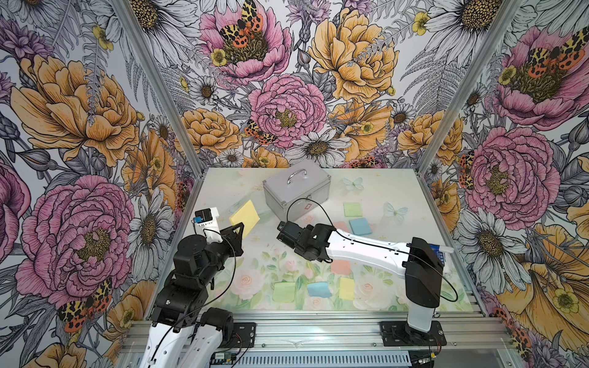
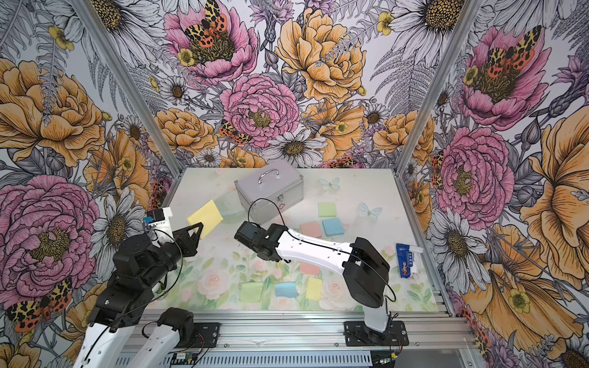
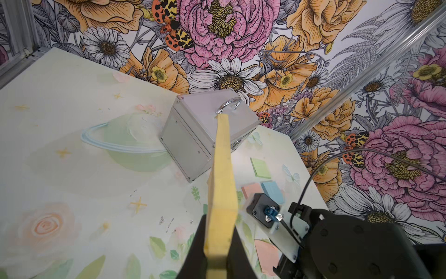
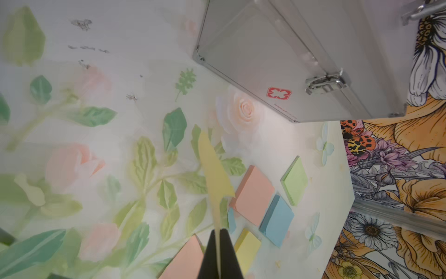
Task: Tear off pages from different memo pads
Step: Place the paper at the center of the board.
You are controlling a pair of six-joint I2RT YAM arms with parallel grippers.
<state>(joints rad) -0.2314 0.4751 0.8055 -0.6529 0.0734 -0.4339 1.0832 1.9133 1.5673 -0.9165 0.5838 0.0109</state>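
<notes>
My right gripper lowers toward the bare leafy print below next. It frees the thin curled yellow page there, since the page is already apart from the thick pad.
My left gripper (image 1: 239, 227) (image 3: 218, 238) is shut on a thick yellow memo pad (image 1: 244, 214) (image 3: 223, 169), held in the air left of the metal case. My right gripper (image 4: 219, 238) is shut on a thin, curled yellow page (image 4: 214, 174) above the table's middle; in both top views its wrist hides the fingers. Green (image 1: 353, 209), blue (image 1: 360, 226) and salmon-pink (image 2: 311, 230) memo pads lie together at the right. Loose pages lie near the front: green (image 1: 283, 292), blue (image 1: 318, 289), yellow (image 1: 346, 288), salmon-pink (image 1: 341, 267).
A silver metal case (image 1: 296, 188) with a handle stands at the back centre. A blue and white packet (image 2: 409, 259) lies by the right edge. Another yellow pad (image 4: 247, 246) lies on the table close by the blue and salmon-pink pads, under my right forearm. Framed walls close in three sides.
</notes>
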